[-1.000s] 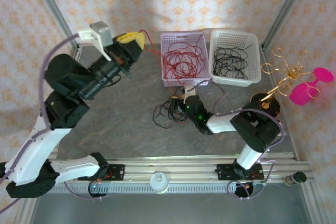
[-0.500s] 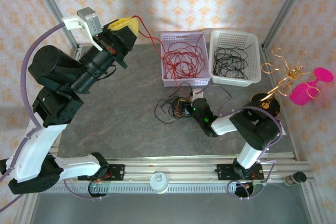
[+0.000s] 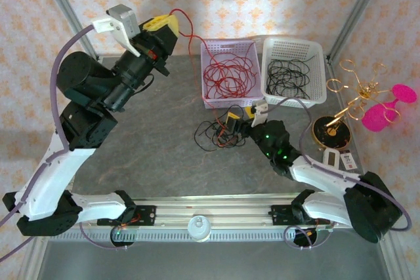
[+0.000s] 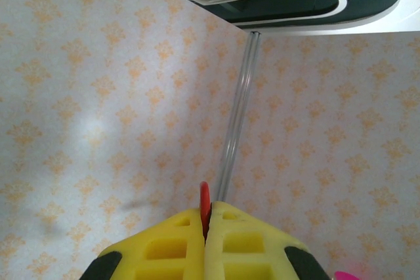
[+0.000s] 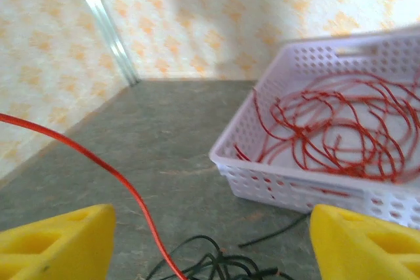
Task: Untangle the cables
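Next, my left gripper lowers back toward the tabletop (image 3: 180, 133) beside the black tangle and releases the red cable, as it still runs down into those loops.
A small tangle of black cables (image 3: 215, 134) lies on the grey table in front of the lavender basket. My left gripper (image 3: 162, 28) is raised at the back left, shut on a red cable (image 3: 188, 33) that trails down past the basket's left corner. In the left wrist view the red cable (image 4: 205, 196) is pinched between the yellow fingertips of the left gripper (image 4: 209, 213). My right gripper (image 3: 240, 122) stands open just right of the tangle. In the right wrist view the right gripper (image 5: 209, 231) has nothing between its fingers. The red cable (image 5: 98, 162) crosses ahead of it, down into the black tangle (image 5: 226, 268).
The lavender basket (image 3: 211, 100) (image 5: 289, 185) holds loose red cables. A white basket (image 3: 319, 93) beside it holds black cables. A gold wire stand with pink discs (image 3: 357, 103) stands at the right edge. Metal frame posts rise at the back corners.
My right gripper has opened wider and its arm has swung out to the right. The left gripper, still shut on the red cable, shifted a little at the back left.
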Robot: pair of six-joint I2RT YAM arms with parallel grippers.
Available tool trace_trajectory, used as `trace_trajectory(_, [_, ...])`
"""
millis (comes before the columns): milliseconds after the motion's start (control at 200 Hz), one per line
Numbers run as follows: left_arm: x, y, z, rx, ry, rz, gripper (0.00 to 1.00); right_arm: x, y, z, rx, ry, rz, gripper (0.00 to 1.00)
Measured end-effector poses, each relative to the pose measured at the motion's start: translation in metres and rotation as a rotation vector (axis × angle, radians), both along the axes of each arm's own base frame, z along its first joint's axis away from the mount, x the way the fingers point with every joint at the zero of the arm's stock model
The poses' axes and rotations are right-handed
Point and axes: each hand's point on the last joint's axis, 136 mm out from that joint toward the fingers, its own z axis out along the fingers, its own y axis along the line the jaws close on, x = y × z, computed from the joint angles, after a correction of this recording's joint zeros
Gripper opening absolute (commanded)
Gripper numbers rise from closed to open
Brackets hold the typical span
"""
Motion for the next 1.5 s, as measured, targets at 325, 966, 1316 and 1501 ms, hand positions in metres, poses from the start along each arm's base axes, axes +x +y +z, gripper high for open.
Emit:
trace_trajectory(325, [0.004,-0.005,-0.009,0.010,0.014,-0.008,0.00,-0.013,0.052,-0.012,-0.195,-0.121,0.322,0.74])
trace_trajectory(966, [-0.027,0.028,-0.072,-0.005,0.096,0.001,0.07,0.054,0.066,-0.016,-0.200,-0.079,0.183,0.00])
trace_trajectory(1316, [-0.030,0.031,-0.262,0.091,0.411,-0.015,0.53,0.058,0.035,0.093,-0.173,-0.229,0.039,0.00])
trace_trajectory(1501, [-0.021,0.028,-0.350,0.228,0.597,0.031,0.82,0.048,0.035,0.107,-0.202,-0.233,0.077,0.00])
